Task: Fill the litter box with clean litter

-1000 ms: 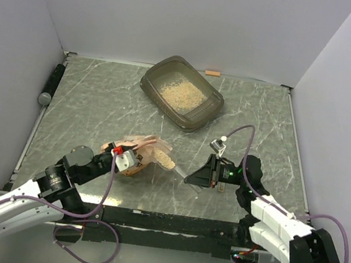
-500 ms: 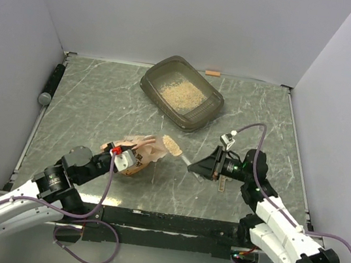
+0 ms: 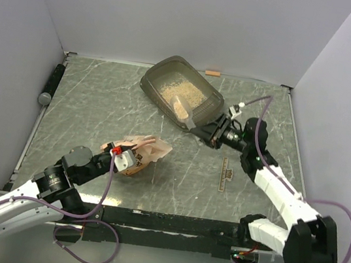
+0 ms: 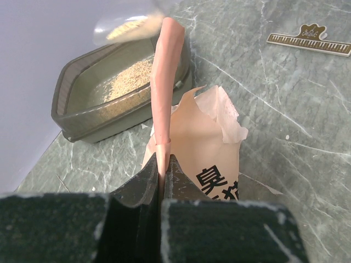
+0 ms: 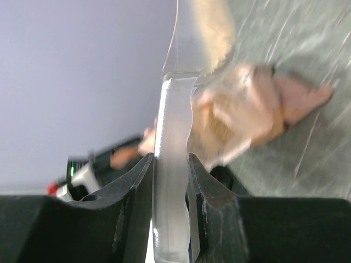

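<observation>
The litter in the scoop will be emptied over the litter box [image 3: 153,78] next by my right gripper. My right gripper will then go down to the bare tabletop beyond the tan strip below and let go there.
The grey-brown litter box [image 3: 153,78] stands at the back centre with pale tan litter [image 3: 167,88] in it; it also shows in the left wrist view [image 4: 82,109]. My right gripper [image 3: 210,129] is shut on the handle of a clear plastic scoop [image 3: 182,109], which holds litter over the box's near-right part. The right wrist view shows the handle [image 5: 173,164] between the jaws. My left gripper [image 3: 133,158] is shut on the upper edge of the salmon-pink bag [image 3: 151,149], which rests on the table with its mouth open [image 4: 203,148].
A tan ruler-like strip [image 3: 224,174] lies on the table right of centre. A black cylinder [image 3: 51,84] lies along the left edge. A small orange piece [image 3: 212,73] sits at the back wall. White walls enclose three sides.
My right gripper has carried the scoop of litter from beside the bag's mouth back and up to over the litter box. The left gripper and bag have stayed put.
</observation>
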Controlling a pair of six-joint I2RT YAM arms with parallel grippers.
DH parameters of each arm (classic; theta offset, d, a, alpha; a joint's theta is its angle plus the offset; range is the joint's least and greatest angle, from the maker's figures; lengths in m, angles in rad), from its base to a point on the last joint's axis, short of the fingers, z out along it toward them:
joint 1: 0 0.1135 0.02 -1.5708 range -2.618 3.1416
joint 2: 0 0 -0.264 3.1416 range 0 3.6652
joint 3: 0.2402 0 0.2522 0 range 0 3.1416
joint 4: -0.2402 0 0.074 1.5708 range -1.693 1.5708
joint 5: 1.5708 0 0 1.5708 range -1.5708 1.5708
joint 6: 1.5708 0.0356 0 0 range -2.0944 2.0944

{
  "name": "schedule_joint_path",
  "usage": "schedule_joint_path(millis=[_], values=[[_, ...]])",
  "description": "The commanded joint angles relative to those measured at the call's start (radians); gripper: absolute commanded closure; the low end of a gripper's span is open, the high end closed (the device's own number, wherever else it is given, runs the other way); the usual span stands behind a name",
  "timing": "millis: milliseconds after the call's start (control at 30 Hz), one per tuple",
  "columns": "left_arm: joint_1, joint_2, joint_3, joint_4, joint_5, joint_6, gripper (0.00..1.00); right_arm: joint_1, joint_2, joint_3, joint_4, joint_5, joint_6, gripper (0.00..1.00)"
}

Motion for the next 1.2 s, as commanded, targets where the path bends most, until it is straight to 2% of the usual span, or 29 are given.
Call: schedule_joint_path(millis=[0, 100, 200, 333, 700, 867, 900, 933, 1133, 1167], values=[[0.0, -0.018, 0.034, 0.103, 0.041, -0.014, 0.99, -0.03, 0.124, 0.17, -0.009, 0.086, -0.043, 1.0], [0.002, -0.032, 0.031, 0.105, 0.04, -0.012, 0.99, -0.041, 0.241, 0.278, -0.051, 0.097, -0.082, 1.0], [0.003, -0.041, 0.028, 0.105, 0.035, -0.009, 0.99, -0.042, 0.341, 0.433, -0.217, 0.146, -0.198, 1.0], [0.008, -0.04, 0.034, 0.102, 0.035, -0.012, 0.99, -0.044, 0.486, 0.647, -0.556, 0.259, -0.434, 1.0], [0.012, -0.055, 0.033, 0.106, 0.031, -0.012, 0.99, -0.021, 0.721, 1.044, -0.984, 0.547, -0.75, 1.0], [0.012, -0.05, 0.037, 0.102, 0.026, -0.009, 0.99, 0.025, 0.789, 1.184, -1.08, 0.71, -0.898, 1.0], [0.014, -0.052, 0.037, 0.1, 0.032, -0.009, 0.99, 0.044, 0.812, 1.204, -1.109, 0.736, -0.933, 1.0], [0.018, -0.053, 0.037, 0.099, 0.034, -0.008, 0.99, 0.074, 0.833, 1.256, -1.136, 0.829, -0.973, 1.0], [0.02, -0.052, 0.04, 0.094, 0.029, -0.008, 0.99, 0.217, 0.899, 1.356, -1.19, 1.011, -1.122, 1.0], [0.021, -0.052, 0.04, 0.095, 0.032, -0.006, 0.99, 0.232, 0.907, 1.36, -1.193, 1.078, -1.149, 1.0]])
